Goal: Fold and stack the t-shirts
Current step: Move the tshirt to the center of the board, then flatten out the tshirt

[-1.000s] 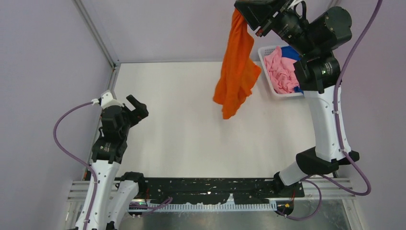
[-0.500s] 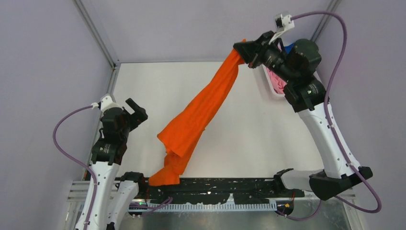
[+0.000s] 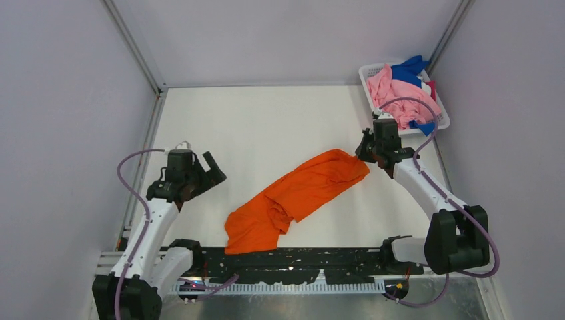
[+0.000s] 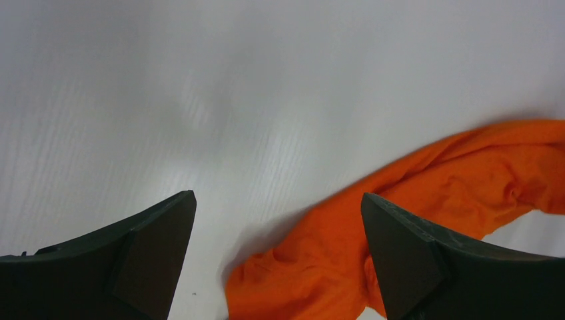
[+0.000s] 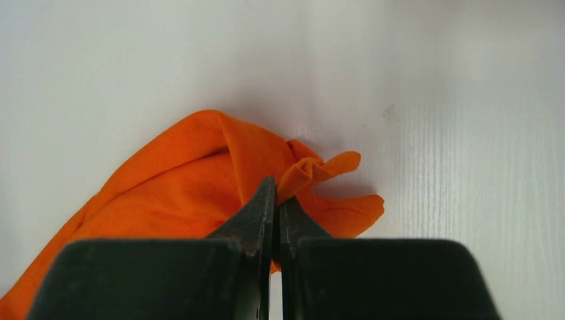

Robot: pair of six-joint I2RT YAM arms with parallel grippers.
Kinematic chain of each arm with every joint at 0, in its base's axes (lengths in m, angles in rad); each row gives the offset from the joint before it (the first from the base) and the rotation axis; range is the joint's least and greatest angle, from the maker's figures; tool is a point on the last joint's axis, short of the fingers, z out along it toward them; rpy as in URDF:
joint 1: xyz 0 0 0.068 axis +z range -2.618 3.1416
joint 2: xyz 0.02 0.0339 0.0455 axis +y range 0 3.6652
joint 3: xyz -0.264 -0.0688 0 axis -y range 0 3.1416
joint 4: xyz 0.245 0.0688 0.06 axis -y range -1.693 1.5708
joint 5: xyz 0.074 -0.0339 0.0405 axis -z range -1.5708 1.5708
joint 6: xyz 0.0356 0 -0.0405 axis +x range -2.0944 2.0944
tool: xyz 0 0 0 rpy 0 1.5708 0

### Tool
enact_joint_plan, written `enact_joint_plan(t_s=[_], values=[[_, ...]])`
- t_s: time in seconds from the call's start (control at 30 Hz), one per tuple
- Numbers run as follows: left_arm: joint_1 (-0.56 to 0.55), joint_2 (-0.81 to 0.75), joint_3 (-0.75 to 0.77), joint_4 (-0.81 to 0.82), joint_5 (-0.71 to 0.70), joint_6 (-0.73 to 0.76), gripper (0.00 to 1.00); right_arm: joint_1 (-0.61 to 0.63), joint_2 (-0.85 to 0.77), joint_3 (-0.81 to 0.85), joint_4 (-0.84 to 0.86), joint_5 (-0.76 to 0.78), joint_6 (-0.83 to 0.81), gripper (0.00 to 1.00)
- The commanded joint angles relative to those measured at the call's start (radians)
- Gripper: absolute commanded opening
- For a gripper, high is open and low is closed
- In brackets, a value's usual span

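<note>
The shirt's near corner (image 3: 230,249) is farthest from my right gripper, which holds the shirt's far end, so next my left gripper should move back toward the black plate and down onto that corner.
The bright orange t-shirt (image 3: 300,193) lies crumpled in a long diagonal strip on the white table, from the near middle up to the right. My right gripper (image 3: 363,152) is low at the strip's far right end, shut on a bunched corner of the orange cloth (image 5: 186,173); in the right wrist view the gripper (image 5: 276,190) pinches a fold. My left gripper (image 3: 212,170) is open at the left, apart from the shirt. In the left wrist view this gripper (image 4: 277,195) has the orange shirt (image 4: 413,227) ahead, nothing between its fingers. A pink t-shirt (image 3: 393,93) and a blue one (image 3: 408,68) lie in the basket.
The white mesh basket (image 3: 368,71) stands at the far right corner, with a magenta bit of cloth (image 3: 432,87) at its right side. A black plate (image 3: 293,260) runs along the table's near edge, touched by the shirt's near end. Walls close in on the left, back and right.
My right arm came down from high up, swinging the hanging orange shirt out and laying it along the table. The left arm shifted slightly right and lower, still open.
</note>
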Motion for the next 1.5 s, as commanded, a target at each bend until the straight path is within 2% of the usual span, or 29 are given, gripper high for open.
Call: enact_joint_plan(t_s=[0.0, 0.13, 0.2, 0.4, 0.53, 0.73, 0.83, 0.87, 0.9, 0.93, 1.03, 1.2, 1.47], values=[[-0.09, 0.016, -0.04, -0.052, 0.203, 0.038, 0.99, 0.005, -0.04, 0.03, 0.088, 0.132, 0.013, 0.05], [-0.278, 0.006, -0.071, -0.214, 0.129, 0.037, 0.99, 0.005, -0.046, 0.023, 0.068, 0.187, 0.009, 0.05], [-0.335, -0.009, -0.103, -0.262, 0.103, -0.001, 0.98, 0.006, -0.049, 0.016, 0.066, 0.194, 0.009, 0.05], [-0.405, -0.03, -0.229, -0.233, 0.175, -0.118, 0.83, 0.005, -0.048, 0.009, 0.065, 0.18, 0.011, 0.05], [-0.453, -0.017, -0.251, -0.244, 0.196, -0.141, 0.76, 0.004, -0.055, 0.004, 0.064, 0.176, 0.011, 0.05], [-0.527, 0.015, -0.297, -0.162, 0.278, -0.178, 0.63, 0.005, -0.055, 0.002, 0.062, 0.18, 0.011, 0.05], [-0.534, 0.054, -0.282, -0.158, 0.238, -0.163, 0.45, 0.005, -0.056, 0.001, 0.061, 0.186, 0.011, 0.05], [-0.535, 0.066, -0.267, -0.149, 0.222, -0.148, 0.28, 0.005, -0.059, 0.0, 0.059, 0.186, 0.012, 0.05], [-0.534, 0.078, -0.247, -0.147, 0.211, -0.143, 0.03, 0.005, -0.061, 0.0, 0.058, 0.185, 0.012, 0.05], [-0.534, 0.086, -0.214, -0.139, 0.215, -0.133, 0.0, 0.005, -0.065, 0.001, 0.058, 0.18, 0.011, 0.05], [-0.533, 0.054, -0.129, -0.085, 0.267, -0.096, 0.0, 0.006, -0.083, 0.009, 0.056, 0.158, 0.004, 0.05], [-0.489, -0.041, 0.105, -0.043, 0.216, 0.009, 0.0, 0.004, -0.155, 0.048, 0.061, 0.12, -0.006, 0.05], [-0.288, -0.085, 0.359, 0.066, 0.166, 0.022, 0.0, 0.004, -0.307, 0.175, 0.066, 0.111, -0.017, 0.05]])
